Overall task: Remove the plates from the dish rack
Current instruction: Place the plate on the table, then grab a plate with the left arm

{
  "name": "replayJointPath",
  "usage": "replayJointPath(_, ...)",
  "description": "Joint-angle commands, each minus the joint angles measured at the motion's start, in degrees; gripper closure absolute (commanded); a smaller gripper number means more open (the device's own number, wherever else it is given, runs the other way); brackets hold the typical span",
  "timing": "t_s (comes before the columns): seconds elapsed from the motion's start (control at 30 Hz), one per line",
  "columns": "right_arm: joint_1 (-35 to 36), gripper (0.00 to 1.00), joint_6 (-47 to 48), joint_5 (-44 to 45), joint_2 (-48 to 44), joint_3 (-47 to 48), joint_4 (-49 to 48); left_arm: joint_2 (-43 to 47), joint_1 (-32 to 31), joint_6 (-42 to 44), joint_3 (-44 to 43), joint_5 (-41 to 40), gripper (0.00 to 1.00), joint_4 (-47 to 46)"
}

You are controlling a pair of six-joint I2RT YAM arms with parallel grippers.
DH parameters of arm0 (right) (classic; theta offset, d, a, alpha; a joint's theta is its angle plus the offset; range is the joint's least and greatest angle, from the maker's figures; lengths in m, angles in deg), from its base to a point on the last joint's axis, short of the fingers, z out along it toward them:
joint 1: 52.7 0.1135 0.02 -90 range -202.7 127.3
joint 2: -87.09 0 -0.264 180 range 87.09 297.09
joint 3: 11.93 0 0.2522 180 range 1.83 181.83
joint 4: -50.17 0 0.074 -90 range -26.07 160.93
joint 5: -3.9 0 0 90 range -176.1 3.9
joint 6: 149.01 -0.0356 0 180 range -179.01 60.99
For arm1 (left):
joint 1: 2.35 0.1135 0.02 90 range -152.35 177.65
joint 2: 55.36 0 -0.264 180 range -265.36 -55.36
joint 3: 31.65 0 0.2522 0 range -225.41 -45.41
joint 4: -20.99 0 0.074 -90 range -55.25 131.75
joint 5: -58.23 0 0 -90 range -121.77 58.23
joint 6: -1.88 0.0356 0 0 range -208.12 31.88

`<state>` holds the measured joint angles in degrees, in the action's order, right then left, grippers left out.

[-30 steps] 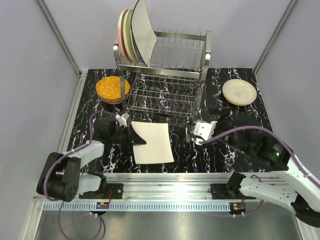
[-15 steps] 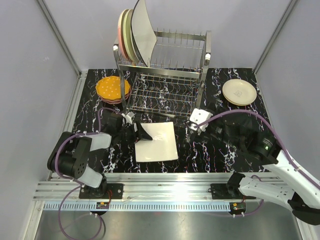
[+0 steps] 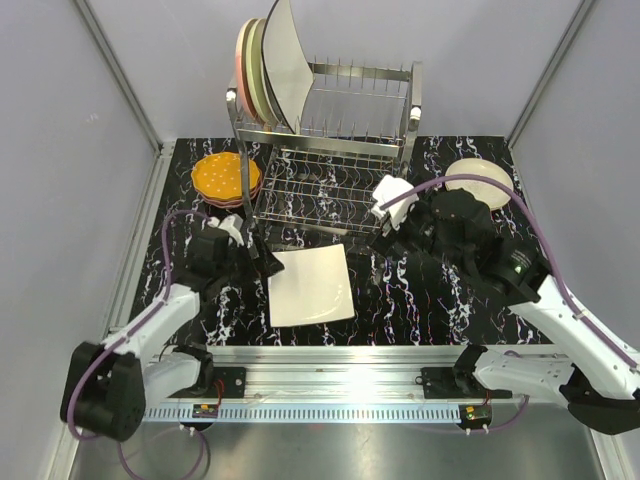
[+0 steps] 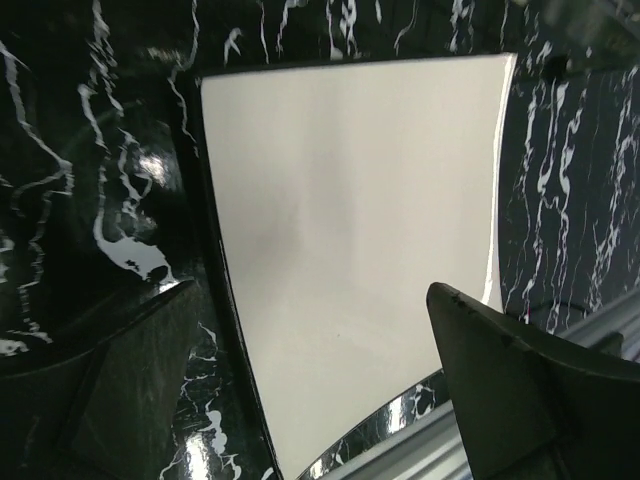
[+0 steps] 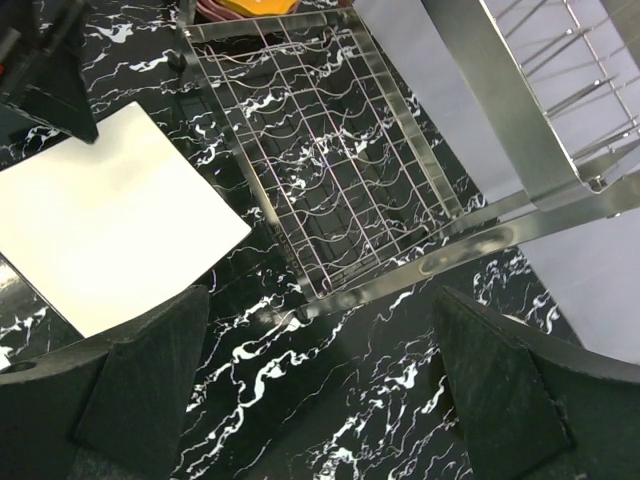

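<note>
Next I will move my left gripper up and outward onto the near edge of the large cream square plate, because the plate's one side borders the rack's empty slots.
The dish rack (image 3: 335,150) stands at the back, and its top tier holds upright plates at the left: a pink one, a cream one and a large cream square one (image 3: 283,62). A second cream square plate (image 3: 311,285) lies flat on the table in front of the rack. My left gripper (image 3: 265,262) is open at that plate's left edge; in the left wrist view the plate (image 4: 350,220) fills the space ahead of the open gripper (image 4: 310,400). My right gripper (image 3: 398,228) hovers open by the rack's front right corner (image 5: 420,265), holding nothing (image 5: 315,390).
An orange plate (image 3: 224,176) tops a stack left of the rack. A round cream plate (image 3: 488,180) lies at the right, partly behind my right arm. The rack's empty lower wire tier (image 5: 320,150) and steel posts stand close to the right gripper. Grey walls enclose the table.
My left gripper has opened and let go of the square plate, which now lies flat. The right arm has moved up and back toward the rack's front right corner.
</note>
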<state>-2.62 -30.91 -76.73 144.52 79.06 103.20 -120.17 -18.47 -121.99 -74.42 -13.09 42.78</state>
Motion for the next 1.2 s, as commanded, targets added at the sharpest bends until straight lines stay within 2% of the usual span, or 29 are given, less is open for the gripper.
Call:
replayJointPath(0.0, -2.0, 0.0, -4.54, -1.19, 2.16, 4.14, -0.16, 8.62, 0.12, 2.84, -2.45, -10.57, 0.01, 4.7)
replayJointPath(0.23, -5.69, 0.0, -5.34, -6.8, 6.46, 9.33, 2.82, 17.43, 0.39, 7.84, -6.57, -17.79, 0.01, 14.63)
replayJointPath(0.33, -8.42, 0.0, -3.23, -12.67, 9.18, 14.25, 8.79, 23.32, 0.47, 11.44, -9.12, -21.04, 0.01, 17.54)
replayJointPath(0.47, -14.3, 0.0, -1.21, -17.53, 13.66, 20.75, 17.05, 32.09, 0.47, 13.64, -14.04, -29.82, 0.01, 21.84)
replayJointPath(0.63, -25.18, 0.0, -3.74, -25.26, 13.68, 22.97, 17.87, 37.3, 0.47, 18.57, -19.83, -24.31, 0.01, 21.84)
replayJointPath(0.7, -28.71, 0.0, -6.02, -27.81, 12.62, 21.22, 16.03, 36.78, 0.47, 19.01, -22.48, -23.51, 0.01, 23.16)
replayJointPath(0.83, -40.13, 0.0, -11.65, -34.58, 10.86, 14.72, 12.07, 34.06, 0.47, 19.54, -30.12, -24.83, 0.01, 27.11)
replayJointPath(0.87, -45.72, 0.0, -13.66, -35.63, 10.6, 13.22, 11.19, 33.36, 0.47, 20.06, -33.35, -24.92, 0.01, 28.43)
replayJointPath(0.9, -48.48, 0.0, -14.29, -39.39, 10.16, 9.9, 9.01, 32.05, 0.47, 20.24, -35.13, -25.09, 0.01, 28.96)
replayJointPath(0.97, -55.93, 0.0, -15.87, -41.53, 8.59, 6.11, 4.1, 29.94, 0.47, 20.24, -39.34, -24.13, 0.01, 28.88)
replayJointPath(1.07, -61.4, 0.0, -16.58, -44.16, 7.43, 0.12, 0.56, 24.77, 0.47, 18.06, -43.83, -19.92, 0.01, 28.62)
replayJointPath(1.17, -62.21, 0.0, -18.16, -46.62, 7.35, -4.36, -1.03, 16.96, 0.21, 13.4, -51.12, -17.46, 0.01, 30.98)
